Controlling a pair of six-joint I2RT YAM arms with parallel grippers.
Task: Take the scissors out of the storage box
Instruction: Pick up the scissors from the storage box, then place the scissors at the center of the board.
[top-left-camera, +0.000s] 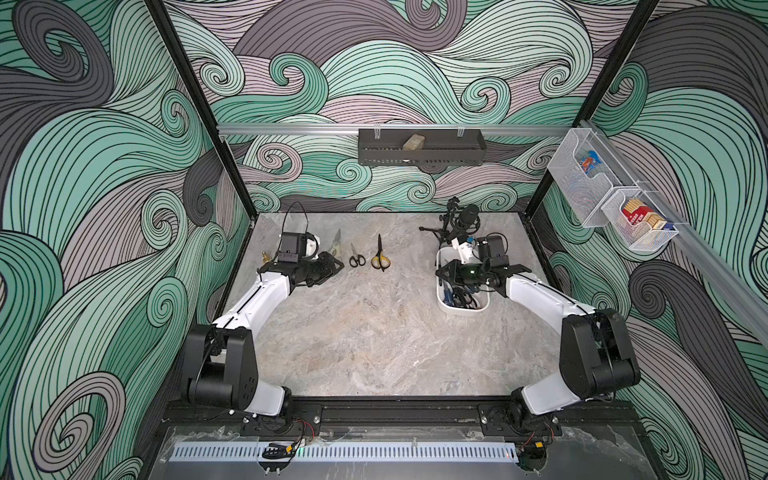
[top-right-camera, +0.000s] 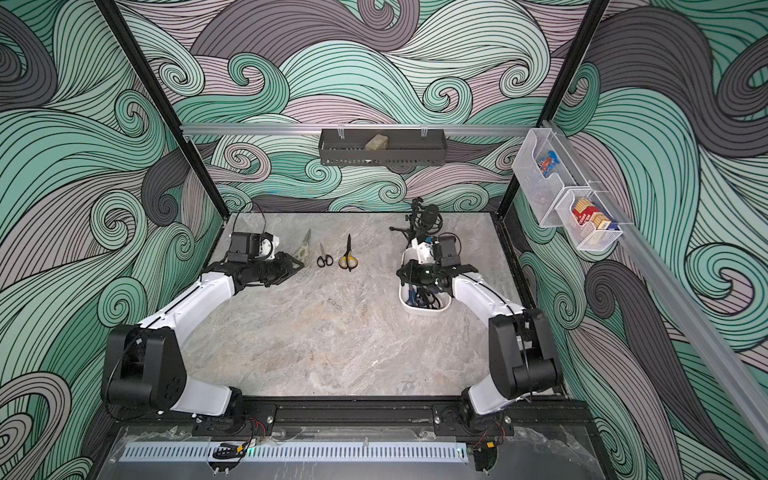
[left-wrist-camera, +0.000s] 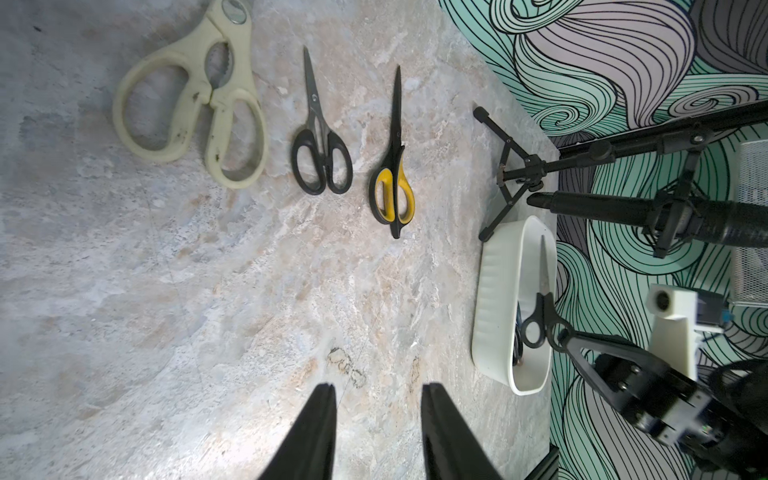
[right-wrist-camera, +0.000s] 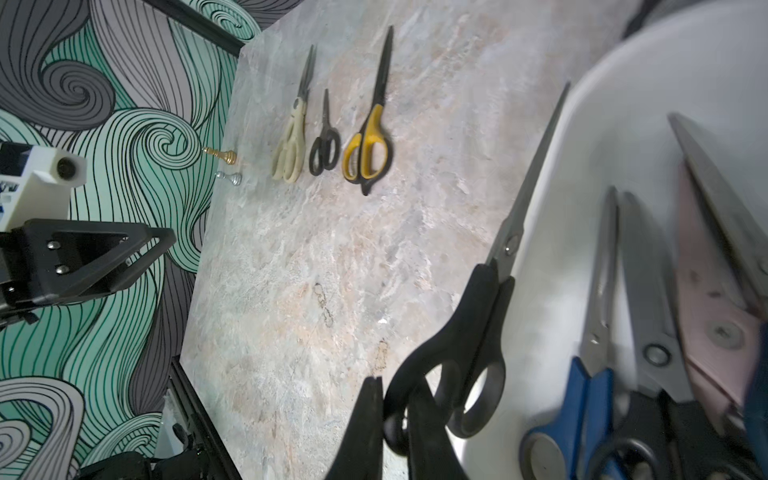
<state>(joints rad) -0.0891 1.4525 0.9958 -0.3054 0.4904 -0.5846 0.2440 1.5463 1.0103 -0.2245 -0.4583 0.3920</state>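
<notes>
The tabletop between pair and box (top-left-camera: 408, 261) (right-wrist-camera: 441, 166) is bare. My right gripper next needs to move past the box's rim toward the yellow-black pair, then down to release the loop.
The white storage box (top-left-camera: 461, 309) (top-right-camera: 424, 311) sits at the right of the marble table. In it lie several scissors, among them a blue-handled pair (right-wrist-camera: 582, 395) and a pink one (right-wrist-camera: 706, 299). My right gripper (right-wrist-camera: 395, 386) (top-left-camera: 441, 272) is shut on a handle loop of a black-handled pair (right-wrist-camera: 478, 316) (left-wrist-camera: 542, 299), whose blade points along the box's left rim. On the table to the left lie cream scissors (left-wrist-camera: 198, 89) (top-left-camera: 335, 245), small black ones (left-wrist-camera: 320, 137) (top-left-camera: 356, 257) and a yellow-black pair (left-wrist-camera: 395, 166) (top-left-camera: 380, 255). Beside the cream pair, my left gripper (left-wrist-camera: 379, 388) (top-left-camera: 338, 266) is open and empty.
A microphone on a black tripod (top-left-camera: 461, 218) stands right behind the box. Small gold (right-wrist-camera: 220, 153) and silver (right-wrist-camera: 228, 178) pieces stand at the table's left edge. A black perforated tray (top-left-camera: 419, 147) and wire-mesh baskets (top-left-camera: 602, 191) hang on the walls.
</notes>
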